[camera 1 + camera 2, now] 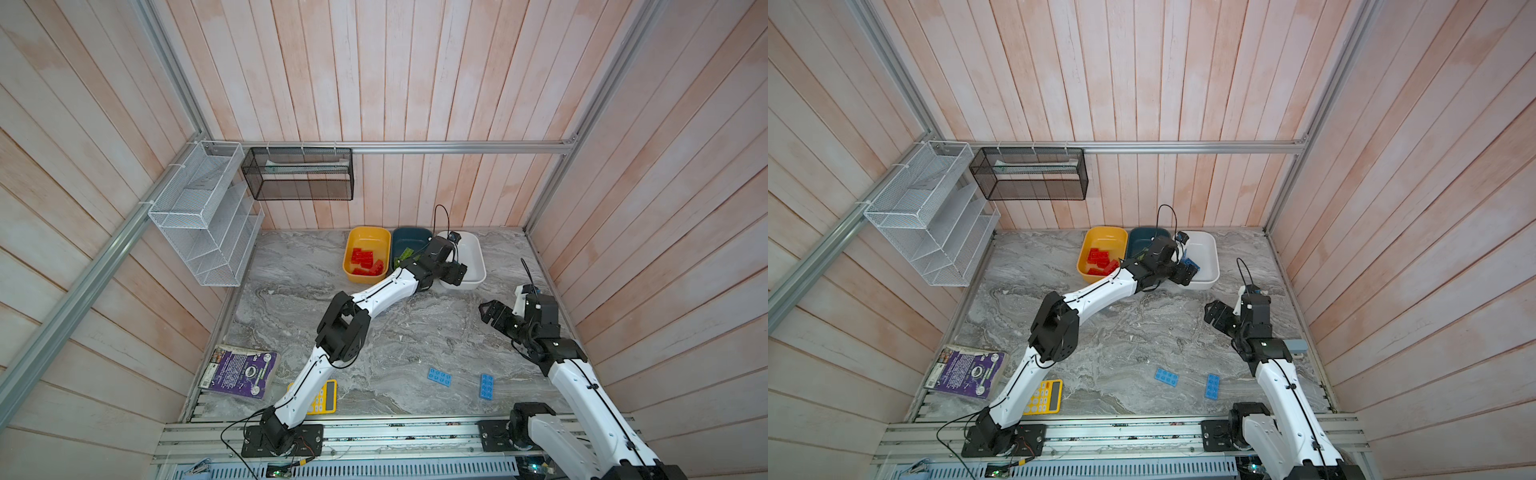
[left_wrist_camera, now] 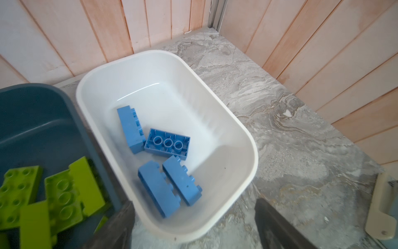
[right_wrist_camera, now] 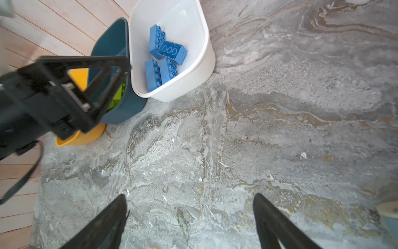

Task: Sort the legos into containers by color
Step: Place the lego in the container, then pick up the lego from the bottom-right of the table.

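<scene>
My right gripper should next move back and down onto the far end of the blue lego (image 1: 486, 378) nearest the bar, because that lego is outside the white tub (image 1: 473, 257) that holds its color.
Three tubs stand side by side at the back wall. The yellow tub (image 1: 356, 243) holds red legos (image 1: 366, 261), the teal tub (image 1: 409, 237) holds lime green legos (image 2: 64, 189), and the white tub (image 1: 473, 257) holds several light blue legos (image 2: 163, 155). My left gripper (image 2: 193, 204) hangs over the white tub's near corner, open, with nothing between its fingers. Two more blue legos (image 1: 439, 377) (image 1: 486, 386) lie studs up on the table near the front. My right gripper (image 3: 190, 198) is open and empty above bare table, to the right of the tubs.
A yellow calculator (image 1: 326, 399) and a purple book (image 1: 239, 372) lie at the front left, partly under the left arm. A white wire rack (image 1: 199, 216) and a black mesh basket (image 1: 299, 174) hang on the walls. A metal rail runs along the front edge.
</scene>
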Controlling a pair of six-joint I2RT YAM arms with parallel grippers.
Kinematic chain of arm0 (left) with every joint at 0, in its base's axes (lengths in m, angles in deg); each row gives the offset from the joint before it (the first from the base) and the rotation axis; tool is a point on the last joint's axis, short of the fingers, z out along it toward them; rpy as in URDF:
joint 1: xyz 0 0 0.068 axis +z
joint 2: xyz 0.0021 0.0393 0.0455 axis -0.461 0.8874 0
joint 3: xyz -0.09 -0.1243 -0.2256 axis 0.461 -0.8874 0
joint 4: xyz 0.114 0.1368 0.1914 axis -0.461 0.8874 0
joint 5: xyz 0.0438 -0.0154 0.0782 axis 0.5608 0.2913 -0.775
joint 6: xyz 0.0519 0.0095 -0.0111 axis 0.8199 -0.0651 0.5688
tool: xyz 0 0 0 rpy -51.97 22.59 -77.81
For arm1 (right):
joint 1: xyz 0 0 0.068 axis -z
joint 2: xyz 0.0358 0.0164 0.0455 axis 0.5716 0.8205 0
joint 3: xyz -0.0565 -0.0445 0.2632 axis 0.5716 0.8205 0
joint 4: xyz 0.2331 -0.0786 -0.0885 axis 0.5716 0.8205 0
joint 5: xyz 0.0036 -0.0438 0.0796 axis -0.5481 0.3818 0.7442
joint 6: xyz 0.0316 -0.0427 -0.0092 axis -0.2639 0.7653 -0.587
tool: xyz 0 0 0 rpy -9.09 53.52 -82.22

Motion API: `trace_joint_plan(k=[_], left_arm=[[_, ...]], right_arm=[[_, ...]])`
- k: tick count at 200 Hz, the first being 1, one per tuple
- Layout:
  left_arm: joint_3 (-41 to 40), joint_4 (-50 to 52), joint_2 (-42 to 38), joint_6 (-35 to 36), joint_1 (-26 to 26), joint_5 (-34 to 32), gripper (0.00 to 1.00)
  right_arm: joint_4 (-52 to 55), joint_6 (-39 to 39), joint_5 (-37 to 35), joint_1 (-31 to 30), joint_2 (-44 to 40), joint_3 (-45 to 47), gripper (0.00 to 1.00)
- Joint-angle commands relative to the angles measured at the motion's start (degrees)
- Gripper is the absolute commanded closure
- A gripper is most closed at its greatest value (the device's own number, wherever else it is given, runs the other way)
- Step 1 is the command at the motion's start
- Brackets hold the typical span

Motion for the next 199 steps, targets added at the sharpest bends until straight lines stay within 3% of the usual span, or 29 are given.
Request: trace_joint_plan(k=[1, 51, 78, 131, 184, 199], left_arm=[[-11.4, -8.4, -13.5, -1.8, 0.5, -2.5, 0.11], [-39.2, -15.9, -34.8, -6.5, 0.7, -3.6, 0.11], [-50.4, -18.2, -42.3, -10.0, 0.6, -3.1, 0.11], [-67.1, -21.1, -52.5, -14.1, 0.3, -2.7, 0.11], [-74.9, -22.1, -56.9, -15.6, 0.0, -2.8, 0.12], [-76.0, -22.3, -57.4, -15.8, 0.0, -2.8, 0.12]], right_arm=[[7.5, -0.1, -4.9, -2.1, -0.4, -1.0, 0.09], [18.4, -11.2, -20.9, -12.6, 7.6, -2.8, 0.06], [22.2, -16.1, -23.5, -17.6, 12.5, -3.3, 0.05], [22.3, -18.3, -20.0, -20.0, 11.3, 0.4, 0.06], [23.5, -18.9, -16.5, -20.3, 11.5, 2.6, 0.11], [23.6, -19.1, -15.0, -22.7, 11.0, 3.1, 0.13]])
